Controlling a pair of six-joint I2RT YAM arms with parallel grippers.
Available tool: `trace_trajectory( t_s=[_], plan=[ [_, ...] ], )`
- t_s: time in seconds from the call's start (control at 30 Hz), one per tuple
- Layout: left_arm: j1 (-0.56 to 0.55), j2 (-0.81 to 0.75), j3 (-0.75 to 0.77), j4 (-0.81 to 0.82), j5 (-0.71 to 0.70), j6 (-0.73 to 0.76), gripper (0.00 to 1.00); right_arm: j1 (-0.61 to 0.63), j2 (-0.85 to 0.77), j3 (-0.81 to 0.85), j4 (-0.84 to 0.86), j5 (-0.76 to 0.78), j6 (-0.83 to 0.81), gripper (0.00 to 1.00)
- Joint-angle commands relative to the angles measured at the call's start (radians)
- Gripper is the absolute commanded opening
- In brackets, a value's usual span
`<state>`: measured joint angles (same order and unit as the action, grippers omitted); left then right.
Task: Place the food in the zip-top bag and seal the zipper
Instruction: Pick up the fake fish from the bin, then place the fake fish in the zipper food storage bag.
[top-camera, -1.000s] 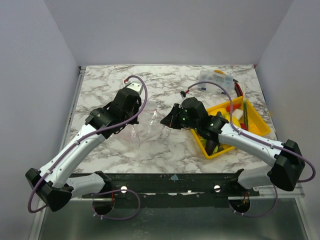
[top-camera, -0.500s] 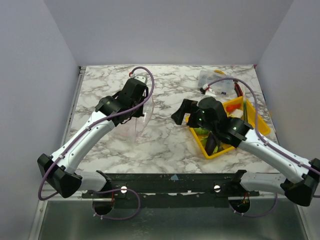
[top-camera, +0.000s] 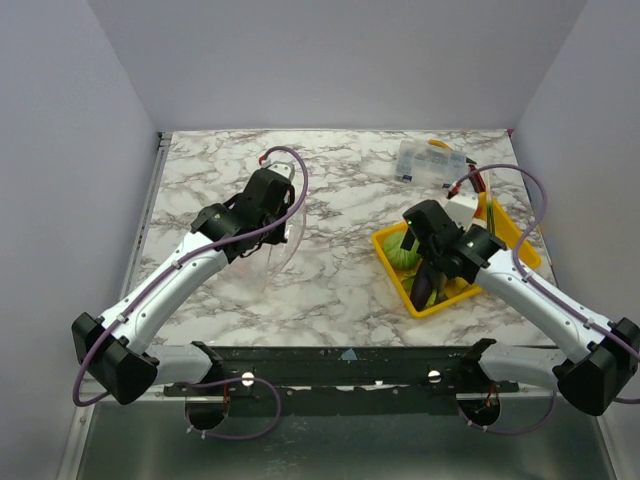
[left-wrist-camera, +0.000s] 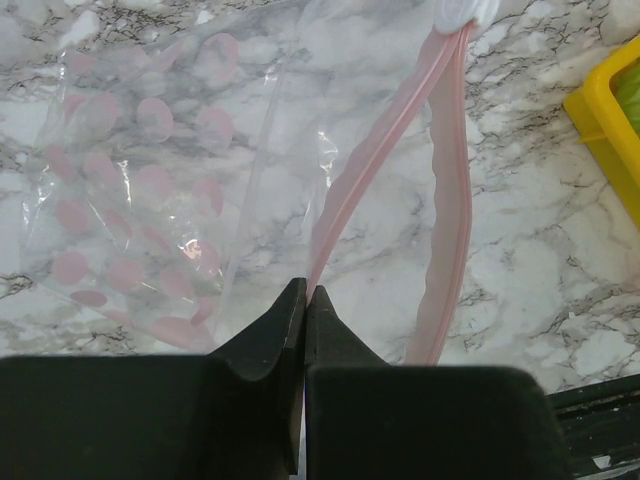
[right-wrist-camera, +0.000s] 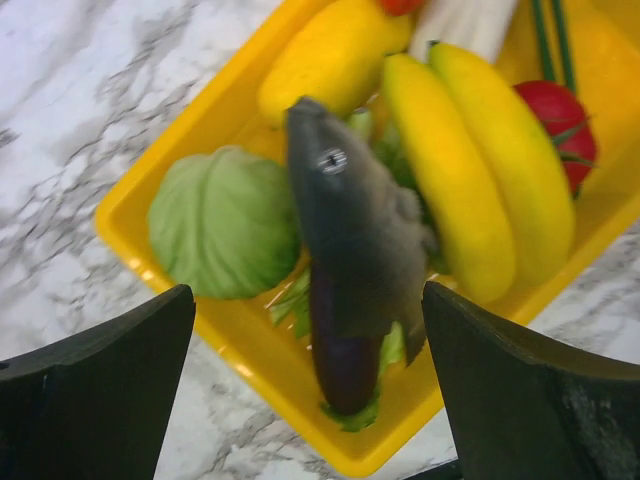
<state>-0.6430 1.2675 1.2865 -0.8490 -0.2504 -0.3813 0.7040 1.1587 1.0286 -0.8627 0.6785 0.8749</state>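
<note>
I should next lower the open fingers of my right gripper onto the middle of the grey fish's body (right-wrist-camera: 376, 282). That body lies uncovered on top of the eggplant, between the fingers.
The zip-top bag (left-wrist-camera: 150, 180) is clear with pink dots and lies on the marble, its mouth gaping. My left gripper (left-wrist-camera: 305, 292) is shut on one side of the pink zipper (left-wrist-camera: 362, 180); the other side (left-wrist-camera: 450, 200) curves away to the right. Seen from above, the left gripper (top-camera: 278, 215) is over the bag (top-camera: 272, 250). My right gripper (right-wrist-camera: 308, 300) is open above the yellow tray (right-wrist-camera: 250, 370), straddling a dark purple eggplant (right-wrist-camera: 345, 280). A green cabbage (right-wrist-camera: 225, 225), yellow bananas (right-wrist-camera: 470, 170) and a red fruit (right-wrist-camera: 555, 110) lie beside it. The right gripper (top-camera: 428, 268) holds nothing.
A rigid clear compartment box (top-camera: 432, 162) stands behind the yellow tray (top-camera: 385, 262) at the back right. Another yellow piece (right-wrist-camera: 330, 55) lies at the tray's far end. Grey walls close in the table on three sides.
My right arm swung away from the bag's mouth to above the tray, and its jaws opened. My left arm moved slightly farther back, still holding the zipper.
</note>
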Motion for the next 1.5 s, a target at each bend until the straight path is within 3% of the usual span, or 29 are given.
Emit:
trace_trajectory(
  t_s=[0.0,0.43,0.53,0.57,0.77,0.9,1.0,1.1,1.17,1.3,1.47],
  plan=[
    [0.006,-0.045,-0.023,0.042,0.016,0.013,0.0,-0.065,0.014,-0.013,-0.103,0.067,0.047,0.96],
    [0.011,-0.057,-0.033,0.047,0.04,0.004,0.0,-0.064,0.318,0.017,-0.115,0.319,0.074,0.71],
    [0.015,-0.059,-0.035,0.054,0.04,-0.003,0.0,-0.065,0.325,0.019,-0.103,0.34,0.057,0.33],
    [0.017,-0.055,-0.031,0.048,0.041,-0.011,0.0,-0.063,0.318,0.022,-0.094,0.341,0.042,0.25],
    [0.023,-0.044,0.001,0.021,0.074,-0.093,0.0,-0.048,0.228,0.112,-0.061,0.358,-0.118,0.01],
    [0.038,-0.055,0.021,0.016,0.127,-0.16,0.0,-0.028,0.132,0.193,0.089,0.213,-0.323,0.0],
    [0.065,-0.062,0.025,0.027,0.19,-0.205,0.0,-0.017,0.033,0.174,0.305,-0.079,-0.448,0.0],
    [0.102,-0.047,0.03,0.035,0.248,-0.245,0.0,-0.009,-0.054,0.119,0.558,-0.352,-0.464,0.0],
    [0.129,-0.035,0.024,0.048,0.308,-0.267,0.0,0.006,-0.071,0.112,0.685,-0.446,-0.428,0.0],
    [0.167,-0.013,0.022,0.056,0.363,-0.31,0.0,0.065,-0.052,0.095,0.947,-0.489,-0.344,0.0],
    [0.17,-0.014,0.025,0.068,0.381,-0.342,0.0,0.258,0.079,0.194,1.077,-0.284,-0.397,0.0]
  ],
)
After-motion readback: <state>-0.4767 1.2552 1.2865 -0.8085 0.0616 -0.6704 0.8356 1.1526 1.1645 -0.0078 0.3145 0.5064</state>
